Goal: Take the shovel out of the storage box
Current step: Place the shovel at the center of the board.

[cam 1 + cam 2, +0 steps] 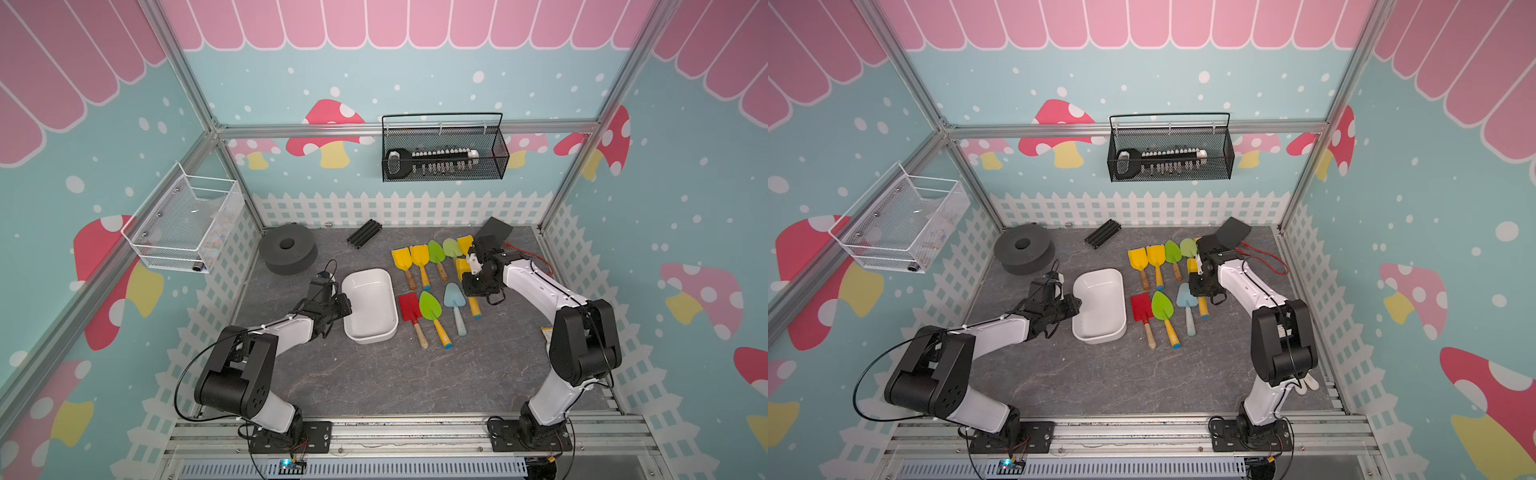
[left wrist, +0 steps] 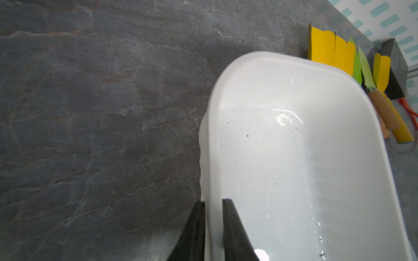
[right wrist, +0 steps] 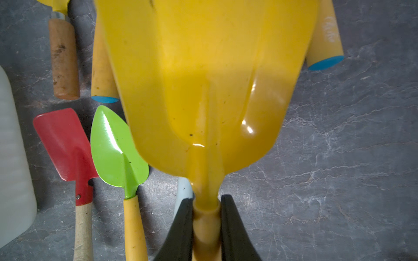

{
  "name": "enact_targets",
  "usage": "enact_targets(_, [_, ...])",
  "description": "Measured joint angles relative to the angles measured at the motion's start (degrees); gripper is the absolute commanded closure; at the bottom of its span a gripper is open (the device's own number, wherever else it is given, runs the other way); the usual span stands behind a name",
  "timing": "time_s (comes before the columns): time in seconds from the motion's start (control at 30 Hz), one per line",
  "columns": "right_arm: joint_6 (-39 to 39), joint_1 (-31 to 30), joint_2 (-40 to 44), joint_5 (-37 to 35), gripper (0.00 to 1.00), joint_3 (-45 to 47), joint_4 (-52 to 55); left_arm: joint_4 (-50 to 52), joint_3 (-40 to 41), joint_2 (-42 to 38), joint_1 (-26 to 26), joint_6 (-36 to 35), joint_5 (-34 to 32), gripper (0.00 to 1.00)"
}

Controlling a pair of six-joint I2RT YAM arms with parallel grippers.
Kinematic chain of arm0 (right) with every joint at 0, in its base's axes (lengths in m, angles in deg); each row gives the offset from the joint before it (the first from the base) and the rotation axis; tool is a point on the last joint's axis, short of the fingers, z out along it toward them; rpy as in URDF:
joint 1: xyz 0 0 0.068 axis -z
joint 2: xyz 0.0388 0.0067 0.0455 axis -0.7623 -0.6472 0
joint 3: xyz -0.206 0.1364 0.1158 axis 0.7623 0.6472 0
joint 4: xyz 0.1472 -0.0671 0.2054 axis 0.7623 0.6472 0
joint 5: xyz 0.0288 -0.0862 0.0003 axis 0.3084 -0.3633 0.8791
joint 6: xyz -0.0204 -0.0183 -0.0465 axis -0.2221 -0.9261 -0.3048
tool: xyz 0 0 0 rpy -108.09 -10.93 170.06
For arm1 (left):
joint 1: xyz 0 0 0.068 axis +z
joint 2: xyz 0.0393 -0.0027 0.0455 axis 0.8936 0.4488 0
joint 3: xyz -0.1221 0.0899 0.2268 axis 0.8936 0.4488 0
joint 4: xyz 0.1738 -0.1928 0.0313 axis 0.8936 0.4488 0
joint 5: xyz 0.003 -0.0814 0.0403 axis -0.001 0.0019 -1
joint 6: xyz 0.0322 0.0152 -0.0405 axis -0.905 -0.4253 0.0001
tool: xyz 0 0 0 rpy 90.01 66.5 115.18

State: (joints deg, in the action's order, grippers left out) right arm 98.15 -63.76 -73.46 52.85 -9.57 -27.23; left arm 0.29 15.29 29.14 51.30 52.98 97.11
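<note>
My right gripper should next move down until the yellow shovel lies on the tabletop [image 3: 261,195] beside the light-blue shovel, since that part is bare, and then let go of the yellow shovel's neck.
The storage box [image 1: 370,305] [image 1: 1100,307], a shallow white tub, stands mid-table, and only dark specks show inside it. My left gripper [image 1: 345,309] [image 2: 213,201] straddles the box's left rim [image 2: 212,135], one finger outside the wall and one inside, both pressed against it. A yellow shovel [image 1: 461,268] [image 3: 214,90] is outside the box, to its right. My right gripper [image 1: 471,286] [image 3: 207,198] is shut on the neck where its blade meets the yellow handle. It hangs over the table beside the light-blue shovel [image 1: 453,295].
Several toy shovels lie in two rows right of the box, among them a yellow one [image 1: 402,257], a red one [image 1: 409,307] and a green one [image 1: 430,305]. A grey foam roll [image 1: 286,249] and a black bar [image 1: 364,233] lie at the back. Wire baskets [image 1: 444,153] [image 1: 187,224] hang on the walls.
</note>
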Motion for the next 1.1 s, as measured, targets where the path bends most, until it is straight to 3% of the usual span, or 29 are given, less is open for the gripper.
enact_targets(0.2, [-0.46, 1.70, -1.42, -0.37, 0.99, 0.22, -0.52, -0.02, 0.00, 0.00, 0.00, 0.00, -0.02, 0.81])
enact_targets(0.47, [-0.42, 3.37, -5.22, 0.55, 0.97, 1.46, -2.27, 0.44, 0.00, 0.00, 0.00, -0.02, -0.02, 0.71])
enact_targets(0.83, [0.07, 4.79, -8.44, 1.95, 0.95, 2.27, -3.96, 0.74, -0.07, 0.26, 0.00, -0.02, -0.02, 0.70])
enact_targets(1.1, [0.52, 5.86, -9.35, 1.99, 0.86, 2.89, -4.63, 0.81, -0.13, 0.63, 0.00, -0.04, 0.00, 0.66])
